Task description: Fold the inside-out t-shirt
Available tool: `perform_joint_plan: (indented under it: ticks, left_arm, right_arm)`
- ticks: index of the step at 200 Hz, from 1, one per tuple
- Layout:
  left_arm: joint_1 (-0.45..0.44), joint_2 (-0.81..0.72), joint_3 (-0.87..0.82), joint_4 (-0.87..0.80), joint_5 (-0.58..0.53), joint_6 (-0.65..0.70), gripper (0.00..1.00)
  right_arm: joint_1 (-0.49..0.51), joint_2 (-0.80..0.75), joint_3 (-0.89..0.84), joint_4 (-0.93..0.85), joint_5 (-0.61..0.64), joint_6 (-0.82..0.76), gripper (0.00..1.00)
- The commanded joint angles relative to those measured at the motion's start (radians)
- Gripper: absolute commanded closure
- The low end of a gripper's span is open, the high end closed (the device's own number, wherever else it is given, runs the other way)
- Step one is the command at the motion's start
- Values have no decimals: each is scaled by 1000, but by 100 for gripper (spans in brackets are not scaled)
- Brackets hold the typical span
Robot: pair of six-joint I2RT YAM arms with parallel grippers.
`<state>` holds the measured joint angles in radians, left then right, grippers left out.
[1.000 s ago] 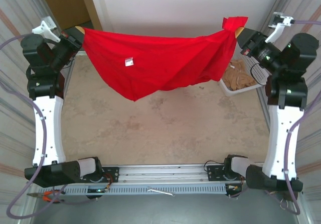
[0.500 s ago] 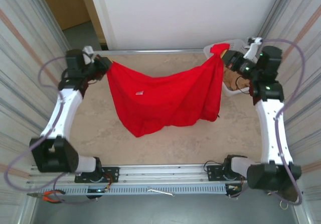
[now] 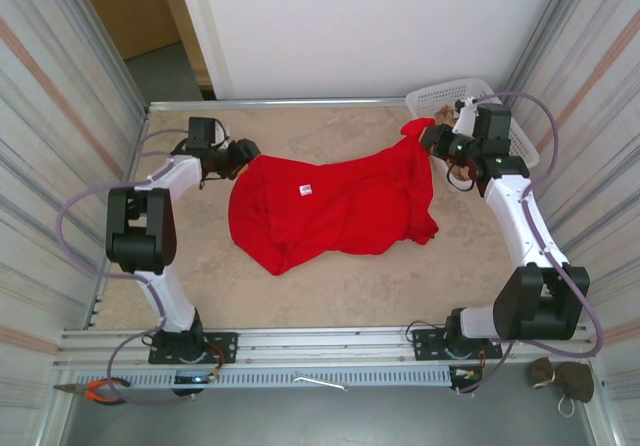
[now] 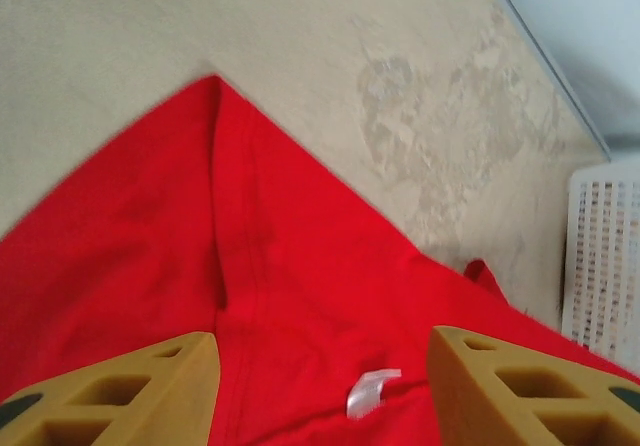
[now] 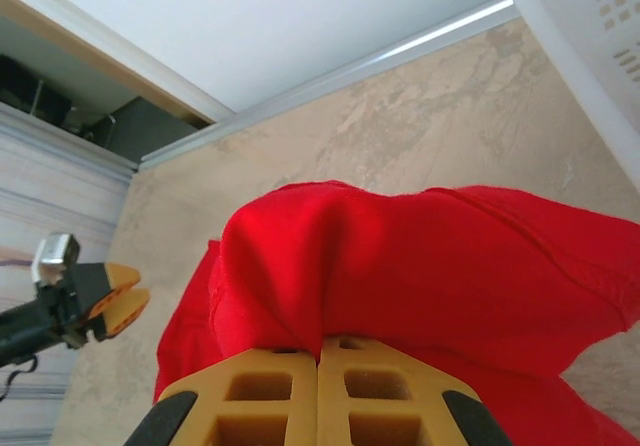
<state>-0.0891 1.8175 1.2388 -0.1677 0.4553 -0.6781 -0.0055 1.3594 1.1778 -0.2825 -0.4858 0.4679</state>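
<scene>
My left gripper should move down next toward the tag (image 3: 306, 189) and close by the seam of the shirt's loose end, because the opposite corner is held.
The inside-out t-shirt (image 3: 340, 206) is bright red and lies crumpled across the middle of the table, with a small white tag (image 3: 306, 189) on top. My left gripper (image 3: 243, 153) hovers at the shirt's far-left edge, open, with nothing between its fingers. In the left wrist view the left gripper (image 4: 320, 371) has tan fingers (image 4: 130, 391) spread wide over the red cloth (image 4: 250, 266) and the tag (image 4: 370, 391). My right gripper (image 3: 426, 136) is shut on the shirt's far-right corner, holding it lifted. In the right wrist view the right gripper (image 5: 318, 361) pinches a bunch of red cloth (image 5: 400, 256).
A white plastic basket (image 3: 450, 94) stands at the back right, just behind the right gripper, also seen as the basket (image 4: 605, 256) and the basket (image 5: 590, 46). Corrugated metal walls close both sides. Pliers (image 3: 95, 391) lie on the front rail. Bare table (image 3: 330, 286) lies before the shirt.
Both arms came down from holding the shirt stretched in the air. The shirt now rests on the table, and the left gripper has opened and let go of its corner.
</scene>
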Motion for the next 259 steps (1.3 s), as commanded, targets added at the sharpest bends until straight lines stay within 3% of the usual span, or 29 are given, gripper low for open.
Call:
perform_joint_plan:
  ticks: [1, 41, 75, 133, 231, 259]
  left_arm:
    - [-63, -86, -58, -2, -49, 85, 44]
    - [-148, -17, -13, -105, -161, 173, 54]
    - [-186, 63, 76, -165, -294, 230, 55]
    - [-209, 170, 203, -267, -411, 252, 56]
    - [-210, 257, 260, -302, -436, 239, 51]
    - [-209, 272, 268, -295, -434, 238, 54]
  right_arm:
    - [6, -17, -20, 28, 16, -33, 100]
    - [11, -8, -20, 32, 12, -32, 100]
    - [12, -8, -20, 36, 9, -28, 100]
    - [13, -17, -7, 28, 12, -30, 100]
    - [10, -19, 10, 25, 13, -29, 100]
    - [8, -23, 14, 19, 12, -31, 100]
